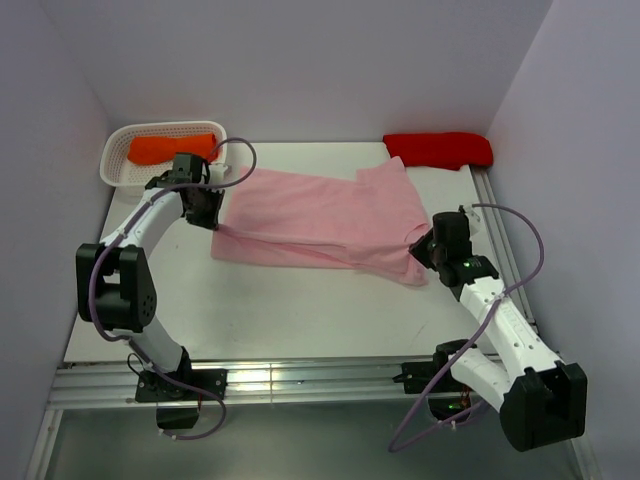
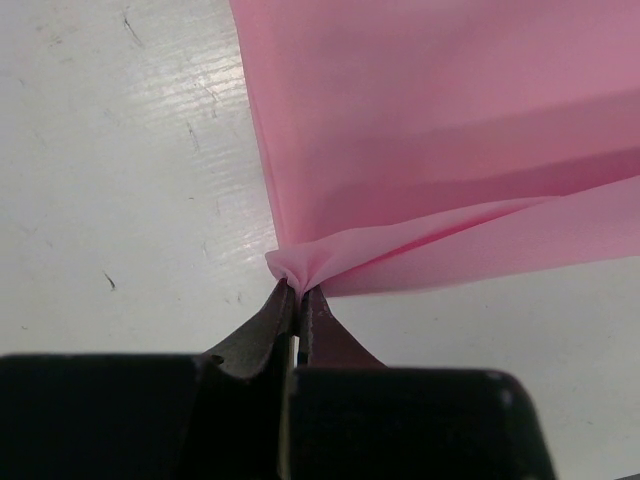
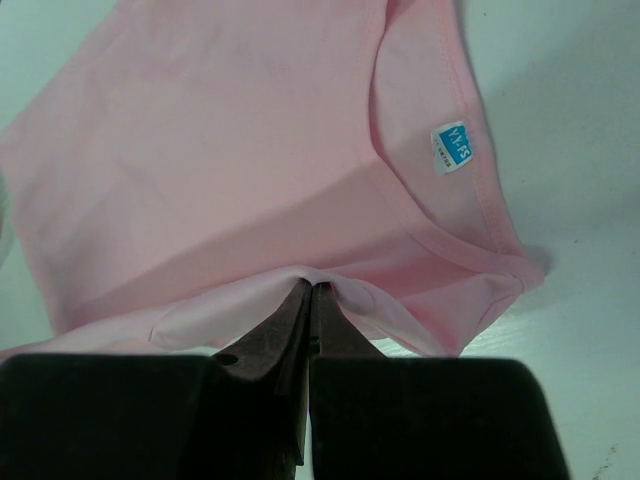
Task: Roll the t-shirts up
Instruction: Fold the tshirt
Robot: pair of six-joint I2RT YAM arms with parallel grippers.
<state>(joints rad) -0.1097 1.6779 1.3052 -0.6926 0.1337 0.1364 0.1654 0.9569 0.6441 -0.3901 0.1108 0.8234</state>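
The spread pink cloth lies below and outward of my left gripper. My left gripper should next lower the raised fold outward onto the cloth and release the hem corner.
The light pink t-shirt [image 1: 320, 218] lies spread and folded lengthwise across the middle of the white table. My left gripper [image 1: 212, 222] is shut on the shirt's left hem corner; in the left wrist view the gripper [image 2: 297, 290] pinches a bunched fold of pink cloth [image 2: 440, 150]. My right gripper [image 1: 422, 250] is shut on the shirt's right end near the collar; in the right wrist view the gripper [image 3: 312, 290] pinches the pink cloth [image 3: 220, 150] below the collar with its blue label [image 3: 452, 147]. An orange t-shirt [image 1: 170, 148] lies in a basket. A bright red t-shirt [image 1: 440, 149] lies at the back right.
A white mesh basket [image 1: 117, 152] stands at the back left corner, just behind my left arm. Pale walls close in the table on three sides. A metal rail [image 1: 300, 380] runs along the near edge between the arm bases.
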